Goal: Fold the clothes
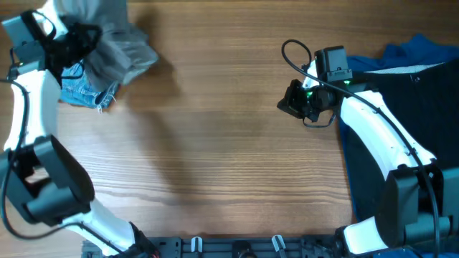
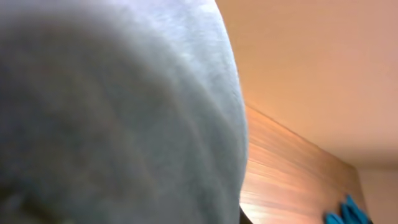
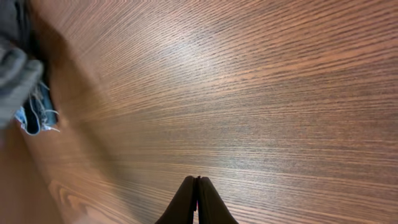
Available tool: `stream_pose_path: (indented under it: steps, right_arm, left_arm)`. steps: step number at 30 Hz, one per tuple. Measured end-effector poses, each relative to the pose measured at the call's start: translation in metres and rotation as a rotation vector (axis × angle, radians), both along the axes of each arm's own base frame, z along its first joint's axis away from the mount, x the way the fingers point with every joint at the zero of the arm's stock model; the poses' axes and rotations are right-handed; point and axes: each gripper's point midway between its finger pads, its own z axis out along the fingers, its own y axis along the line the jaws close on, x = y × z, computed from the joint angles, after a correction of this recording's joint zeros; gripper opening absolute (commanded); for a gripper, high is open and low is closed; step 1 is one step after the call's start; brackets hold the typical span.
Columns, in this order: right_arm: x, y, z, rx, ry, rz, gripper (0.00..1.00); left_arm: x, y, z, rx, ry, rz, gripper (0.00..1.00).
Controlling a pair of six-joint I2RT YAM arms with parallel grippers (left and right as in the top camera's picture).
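Observation:
I should move my right gripper up and back to open its empty fingers, because bare wood is below it and the grey garment [image 1: 123, 49] is hanging from my left gripper.
A grey garment [image 1: 123, 49] hangs bunched from my left gripper [image 1: 80, 37] at the table's far left corner. It covers the left and middle of the left wrist view [image 2: 112, 118] and hides most of the jaws there. A light blue denim piece [image 1: 80, 90] lies under it on the table. My right gripper [image 1: 292, 102] is shut and empty, low over bare wood right of centre; its fingertips [image 3: 198, 182] are pressed together. The grey garment [image 3: 12, 74] and the denim [image 3: 34, 117] show at the left edge of the right wrist view.
A dark navy cloth [image 1: 401, 107] covers the table's right side under the right arm. A bright blue garment [image 1: 423, 51] lies at the far right corner and shows in the left wrist view [image 2: 345, 213]. The wooden tabletop [image 1: 215, 143] spans the middle.

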Motion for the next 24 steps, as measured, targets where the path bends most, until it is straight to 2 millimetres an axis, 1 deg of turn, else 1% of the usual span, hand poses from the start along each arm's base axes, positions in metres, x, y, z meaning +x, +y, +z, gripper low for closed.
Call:
stream_pose_path:
  steps: [1, 2, 3, 4, 5, 6, 7, 8, 9, 10, 11, 12, 13, 15, 16, 17, 18, 19, 20, 21, 22, 23, 24]
  right_arm:
    - [0.0, 0.0, 0.0, 0.002, 0.003, -0.006, 0.04]
    - [0.0, 0.0, 0.0, 0.003, 0.006, -0.01, 0.04]
    - [0.0, 0.0, 0.0, 0.004, 0.008, -0.013, 0.04]
    - [0.0, 0.0, 0.0, 0.005, 0.011, -0.016, 0.04]
    - [-0.001, 0.0, 0.0, 0.005, 0.014, -0.019, 0.04]
    - [-0.001, 0.0, 0.0, 0.005, 0.015, -0.019, 0.04]
    - [-0.001, 0.0, 0.0, 0.005, 0.015, -0.019, 0.04]
    - [-0.001, 0.0, 0.0, 0.006, 0.017, -0.022, 0.04]
    - [-0.001, 0.0, 0.0, 0.006, 0.016, -0.022, 0.04]
    - [-0.001, 0.0, 0.0, 0.007, 0.018, -0.024, 0.04]
    - [-0.001, 0.0, 0.0, 0.006, 0.02, -0.025, 0.04]
    - [-0.001, 0.0, 0.0, 0.006, 0.02, -0.025, 0.04]
    - [-0.001, 0.0, 0.0, 0.006, 0.021, -0.025, 0.04]
    - [-0.001, 0.0, 0.0, 0.007, 0.018, -0.024, 0.04]
    - [0.0, 0.0, 0.0, 0.008, 0.019, -0.028, 0.05]
    - [0.0, -0.001, -0.001, 0.006, 0.022, -0.036, 0.04]
    - [0.0, -0.001, -0.001, 0.005, 0.026, -0.043, 0.05]
    - [0.0, -0.001, -0.001, 0.007, 0.028, -0.048, 0.04]
    - [0.0, -0.001, -0.001, 0.008, 0.032, -0.052, 0.04]
    - [0.0, -0.001, -0.001, 0.008, 0.033, -0.056, 0.04]
    - [0.0, -0.001, -0.001, 0.008, 0.034, -0.056, 0.04]
    - [0.0, -0.001, -0.001, 0.007, 0.036, -0.056, 0.04]
    - [-0.001, -0.002, -0.001, 0.006, 0.04, -0.057, 0.04]
  left_arm:
    - [0.001, 0.018, -0.024, -0.008, 0.052, 0.049, 0.08]
    - [0.0, 0.028, -0.039, -0.014, 0.081, 0.076, 0.18]
    - [-0.003, 0.047, -0.062, -0.022, 0.131, 0.128, 0.17]
    - [-0.008, 0.068, -0.084, -0.025, 0.178, 0.189, 0.49]
    - [-0.014, 0.089, -0.102, -0.028, 0.216, 0.248, 0.7]
    - [-0.017, 0.102, -0.105, -0.021, 0.218, 0.276, 0.97]
    - [-0.019, 0.111, -0.105, -0.016, 0.217, 0.3, 1.0]
    - [-0.027, 0.124, -0.105, -0.022, 0.226, 0.327, 1.0]
    - [-0.04, 0.136, -0.106, -0.038, 0.256, 0.351, 1.0]
    - [-0.05, 0.135, -0.105, -0.058, 0.283, 0.343, 0.94]
    - [-0.06, 0.133, -0.097, -0.079, 0.298, 0.329, 0.78]
    - [-0.067, 0.133, -0.07, -0.064, 0.256, 0.31, 0.26]
    - [-0.069, 0.131, -0.038, -0.021, 0.192, 0.288, 0.04]
    - [-0.072, 0.123, 0.019, 0.058, 0.072, 0.258, 0.04]
    - [-0.07, 0.119, 0.037, 0.091, 0.033, 0.246, 0.04]
    - [-0.065, 0.114, 0.046, 0.129, 0.004, 0.225, 0.04]
    - [-0.056, 0.105, 0.039, 0.162, 0.011, 0.195, 0.04]
    - [-0.05, 0.1, 0.025, 0.175, 0.037, 0.18, 0.04]
    - [-0.042, 0.095, 0.001, 0.185, 0.083, 0.167, 0.04]
    - [-0.034, 0.093, -0.038, 0.194, 0.161, 0.157, 0.04]
    - [-0.032, 0.094, -0.084, 0.193, 0.253, 0.155, 0.04]
    - [-0.034, 0.097, -0.122, 0.189, 0.325, 0.156, 0.04]
    - [-0.035, 0.1, -0.145, 0.186, 0.359, 0.154, 0.06]
